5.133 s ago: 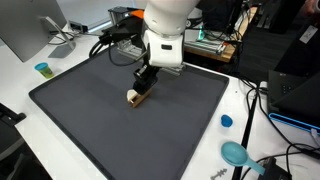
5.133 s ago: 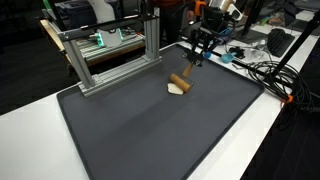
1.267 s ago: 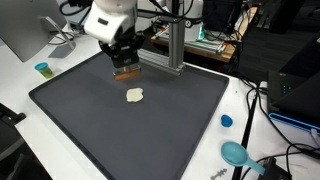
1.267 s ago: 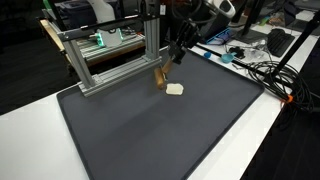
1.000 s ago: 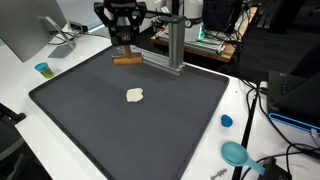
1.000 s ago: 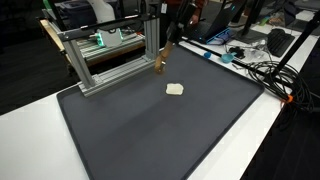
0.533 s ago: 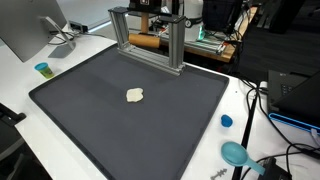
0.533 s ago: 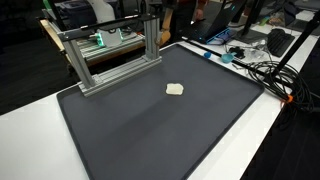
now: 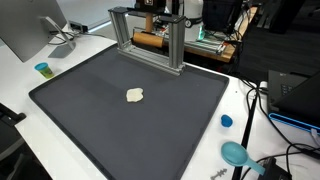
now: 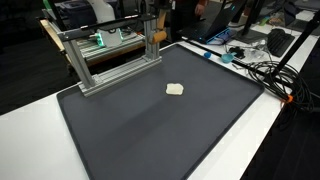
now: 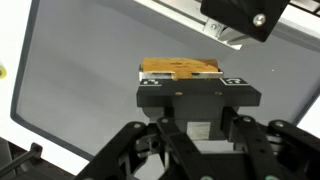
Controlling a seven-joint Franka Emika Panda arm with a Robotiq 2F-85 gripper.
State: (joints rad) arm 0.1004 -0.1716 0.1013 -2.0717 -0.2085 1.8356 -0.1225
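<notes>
I will next move the tan wooden hammer [image 11: 180,67] in my gripper to the metal frame's dark bar, and turn in line with that bar before I open.
In the wrist view my gripper [image 11: 181,80] is shut on a brown wooden hammer [image 11: 180,67], held high above the dark grey mat [image 11: 70,80]. Neither the gripper nor the arm shows in the exterior views. A small cream-coloured piece lies alone near the middle of the mat in both exterior views [image 9: 135,96] [image 10: 175,89]. It does not show in the wrist view.
A metal frame [image 9: 150,20] [image 10: 110,50] stands at the mat's far edge and shows in the wrist view [image 11: 240,20]. The brown roll [image 9: 148,40] by it is the head of the hammer held in my gripper. A blue cup [image 9: 42,69], a blue cap [image 9: 226,121], a teal scoop [image 9: 236,153] and cables [image 10: 260,65] lie off the mat.
The gripper lifted the wooden hammer off the mat, carried it toward the frame, and now holds it up beside the frame. The cream piece stayed where it was.
</notes>
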